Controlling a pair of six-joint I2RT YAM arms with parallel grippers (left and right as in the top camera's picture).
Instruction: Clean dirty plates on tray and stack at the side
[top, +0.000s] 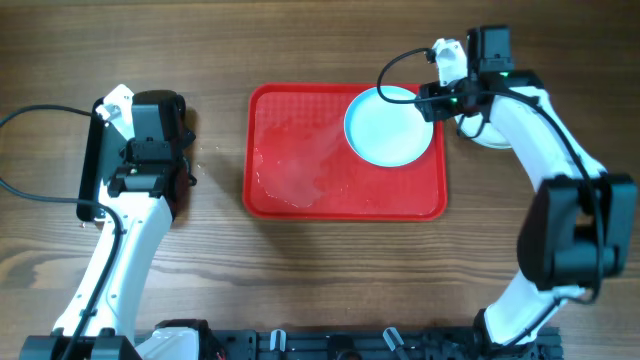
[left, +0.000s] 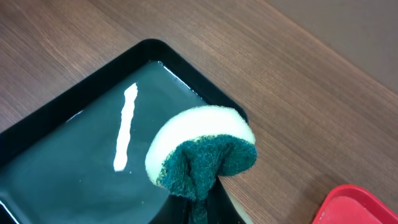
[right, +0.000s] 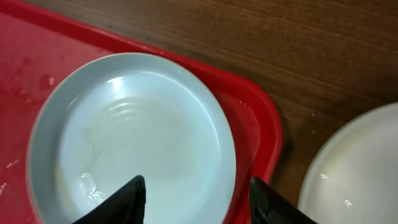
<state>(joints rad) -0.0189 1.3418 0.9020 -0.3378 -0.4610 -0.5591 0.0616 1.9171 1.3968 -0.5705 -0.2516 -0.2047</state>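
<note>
Next I should lower my left gripper toward the water inside the black tray and release the yellow and green sponge (left: 202, 149) there, because the tray lies open beneath it.
A pale aqua plate (top: 388, 128) lies in the right back corner of the red tray (top: 300, 200); it also shows in the right wrist view (right: 134, 140). My right gripper (top: 440, 100) is open above the plate's right edge, its fingers (right: 198, 190) straddling the rim and the tray wall (right: 258, 124). A white plate (right: 354, 168) sits on the table to the right of the tray, mostly hidden under my arm in the overhead view (top: 492, 138). My left gripper (top: 150, 165) is shut on a yellow and green sponge (left: 202, 149) above the black tray (left: 68, 162).
The black tray (top: 88, 170) lies at the left under my left arm and holds water. The red tray's floor is wet with streaks (top: 300, 165). Bare wooden table (top: 220, 280) lies between the trays and in front.
</note>
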